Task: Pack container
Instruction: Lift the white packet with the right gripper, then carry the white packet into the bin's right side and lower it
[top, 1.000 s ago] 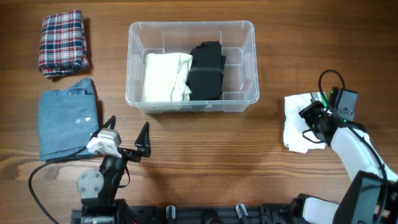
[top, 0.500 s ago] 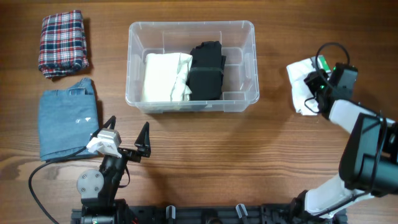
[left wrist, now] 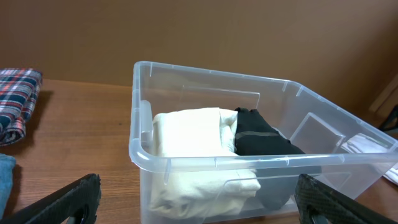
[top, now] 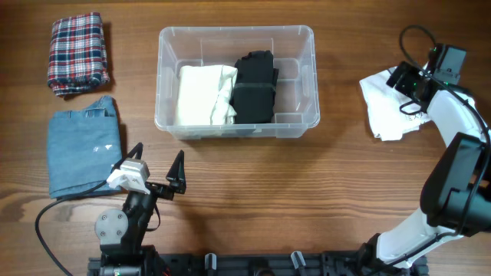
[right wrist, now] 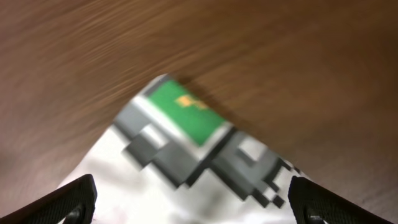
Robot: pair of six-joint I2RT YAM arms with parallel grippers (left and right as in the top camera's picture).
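Next, my right gripper moves down and to the left in the overhead view, since the white garment's edge facing the container lies below it that way.
The clear container (top: 235, 31) stands at the middle back of the table and holds a folded cream cloth (top: 203, 95) beside a folded black cloth (top: 255, 87). In the left wrist view the container (left wrist: 249, 163) fills the frame just ahead of my open left gripper (left wrist: 199, 202). From overhead the left gripper (top: 157, 159) sits near the container's front edge, right beside the folded blue jeans. My right gripper (top: 405, 80) is at the far right over a crumpled white garment (top: 387, 107). Its wrist view shows the right gripper (right wrist: 193, 202) open wide just above the garment's grey and green print (right wrist: 186, 134).
A folded plaid cloth (top: 77, 52) lies at the back left, with folded blue jeans (top: 83, 146) in front of it. The plaid cloth (left wrist: 15, 106) also shows at the left edge of the left wrist view. Bare wood lies between the container and the white garment.
My right gripper has carried the white garment from the right front toward the back right and has now opened its jaws. The left arm has not moved.
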